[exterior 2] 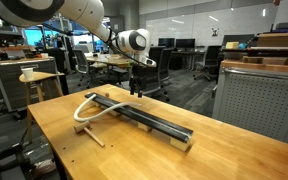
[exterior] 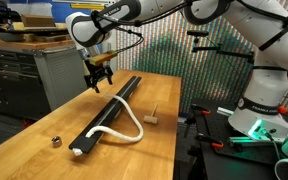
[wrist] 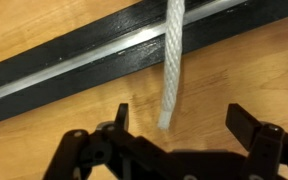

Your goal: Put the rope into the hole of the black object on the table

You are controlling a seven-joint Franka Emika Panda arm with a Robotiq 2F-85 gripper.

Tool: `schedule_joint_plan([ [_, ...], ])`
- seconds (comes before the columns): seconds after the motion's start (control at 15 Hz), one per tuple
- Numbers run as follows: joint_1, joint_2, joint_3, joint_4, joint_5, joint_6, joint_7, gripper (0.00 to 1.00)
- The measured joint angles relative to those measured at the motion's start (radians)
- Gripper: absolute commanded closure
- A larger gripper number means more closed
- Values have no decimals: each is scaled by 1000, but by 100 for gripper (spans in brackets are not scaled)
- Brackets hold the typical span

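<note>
The white rope's loose end [wrist: 166, 117] beside the black bar already lies between my open fingers, so my gripper lowers onto that loose end next.
The long black bar [exterior: 112, 108] lies diagonally on the wooden table [exterior: 44, 125]; it also shows in the other exterior view [exterior 2: 149, 120] and in the wrist view [wrist: 74, 72]. The white rope [exterior: 134, 135] loops off one end of the bar onto the table, comes back and crosses the bar. In the wrist view the rope [wrist: 171, 60] lies across the bar's groove and its free end rests on the wood between my fingers. My gripper [wrist: 182, 120] is open and empty, hovering above that rope end beside the bar [exterior: 101, 86] [exterior 2: 136, 90].
A small tan wooden mallet [exterior: 153, 117] lies on the table beyond the rope loop. A tiny shiny metallic piece [exterior: 56, 141] sits on the table to the left of the bar's near end. A grey metal cabinet [exterior: 64, 65] stands behind the table. The robot base [exterior: 259, 110] is at the side.
</note>
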Motion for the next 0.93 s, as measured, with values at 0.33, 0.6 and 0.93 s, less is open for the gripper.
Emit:
schedule_joint_plan([
  [0.33,-13,33,0,19,42,0,0,0],
  [0.6,-24,52,0,26,66,-5,0,0],
  [0.93,-30,74,0,50,78,-30,-1,30],
])
